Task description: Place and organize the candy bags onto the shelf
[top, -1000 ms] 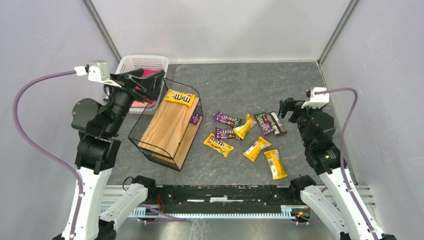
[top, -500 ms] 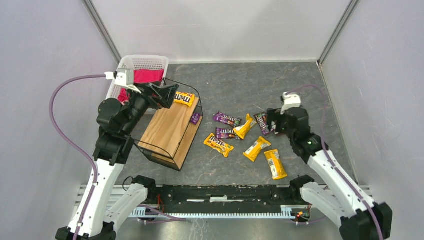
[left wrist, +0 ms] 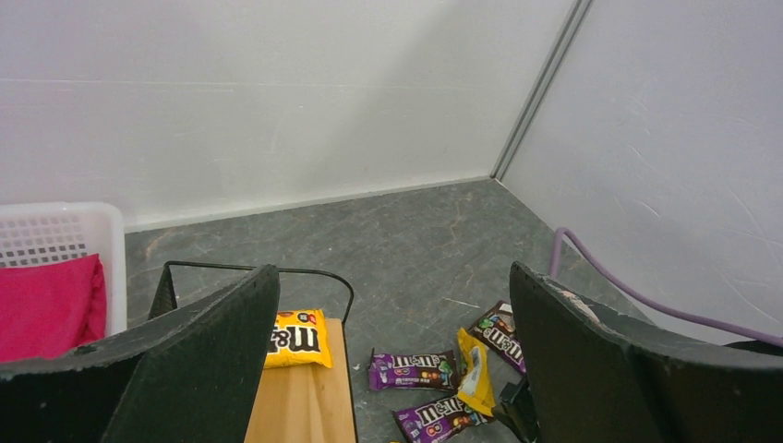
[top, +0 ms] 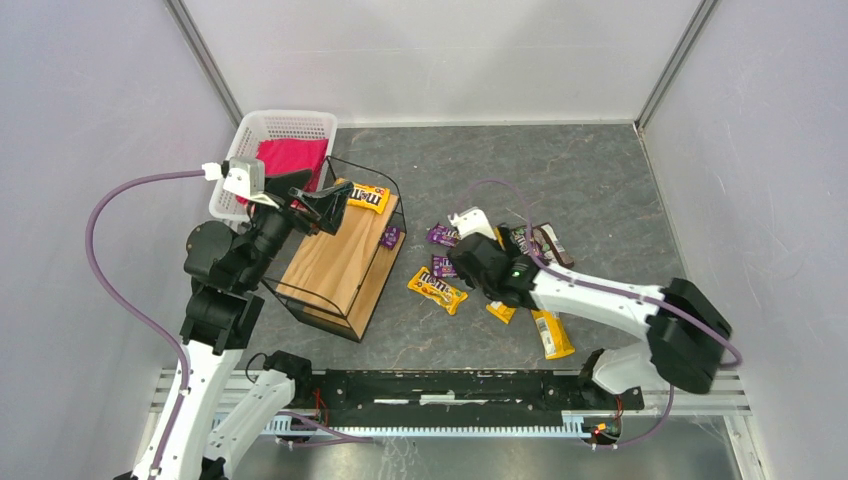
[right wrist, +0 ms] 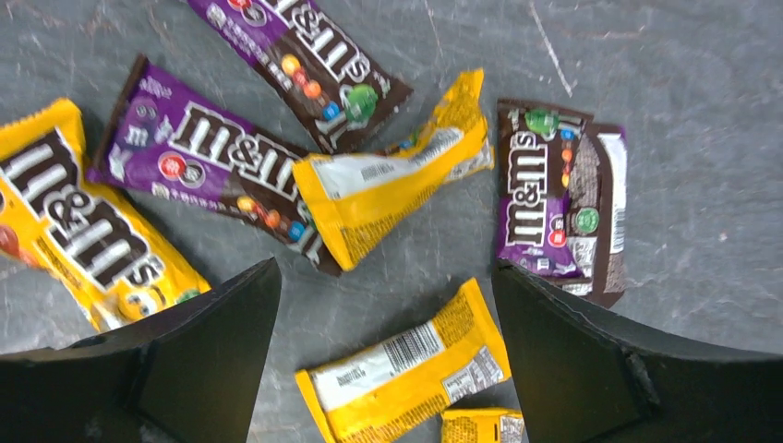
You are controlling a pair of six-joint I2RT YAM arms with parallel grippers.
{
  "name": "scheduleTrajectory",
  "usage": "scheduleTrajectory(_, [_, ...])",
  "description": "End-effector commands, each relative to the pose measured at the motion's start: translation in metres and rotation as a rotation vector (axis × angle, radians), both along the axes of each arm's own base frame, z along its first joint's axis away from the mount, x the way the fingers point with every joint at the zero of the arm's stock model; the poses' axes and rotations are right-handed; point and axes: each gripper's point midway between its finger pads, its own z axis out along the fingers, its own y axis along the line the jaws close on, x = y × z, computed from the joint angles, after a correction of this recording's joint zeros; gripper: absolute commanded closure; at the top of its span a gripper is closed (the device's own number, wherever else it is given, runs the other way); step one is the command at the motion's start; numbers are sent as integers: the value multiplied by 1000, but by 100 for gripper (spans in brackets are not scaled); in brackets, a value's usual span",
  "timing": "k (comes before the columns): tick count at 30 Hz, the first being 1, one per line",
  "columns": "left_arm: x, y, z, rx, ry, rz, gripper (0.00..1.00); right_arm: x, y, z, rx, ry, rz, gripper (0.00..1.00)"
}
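Note:
The folded yellow bag (right wrist: pixel 397 180) gets my right gripper next, which lowers, tilting its fingers to the right, and closes on its near end (right wrist: pixel 334 210). The yellow bag lies over the purple bag with that near end uncovered.
The shelf (top: pixel 340 255) is a black wire rack with wooden planks, at left centre. One yellow candy bag (top: pixel 360 197) lies on its top plank and also shows in the left wrist view (left wrist: pixel 295 339). My left gripper (top: pixel 322 195) hovers open and empty over the shelf's far left end (left wrist: pixel 394 277). Several candy bags lie scattered on the floor right of the shelf, yellow (top: pixel 437 290) and purple (top: pixel 455 237). My right gripper (top: pixel 497 290) hangs open and empty over them (right wrist: pixel 385 277), directly above a face-down yellow bag (right wrist: pixel 406 369). A folded yellow bag (right wrist: pixel 397 180) overlaps a purple one (right wrist: pixel 212 157).
A white perforated basket (top: pixel 285 125) with a pink cloth (top: pixel 290 160) stands behind the shelf at the back left. A small purple item (top: pixel 390 237) lies on the shelf's lower plank. Grey walls close in both sides and the back.
My right arm has swung left and down from the right side to over the candy pile. My left gripper has moved lower.

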Motion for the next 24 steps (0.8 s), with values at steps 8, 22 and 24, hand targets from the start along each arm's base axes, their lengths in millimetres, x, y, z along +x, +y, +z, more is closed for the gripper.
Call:
scheduleTrajectory(8, [2,19,1,31,-77,107,0,32,36,8,-212,-153,-173,15])
scheduleTrajectory(22, [2,17,-3,29,-70,99,0,29,18,-31,-453,-195,-240,22])
scheduleTrajectory(24, [2,16,-3,30,-69,98,0,29,15,-34,-472,-196,-244,24])
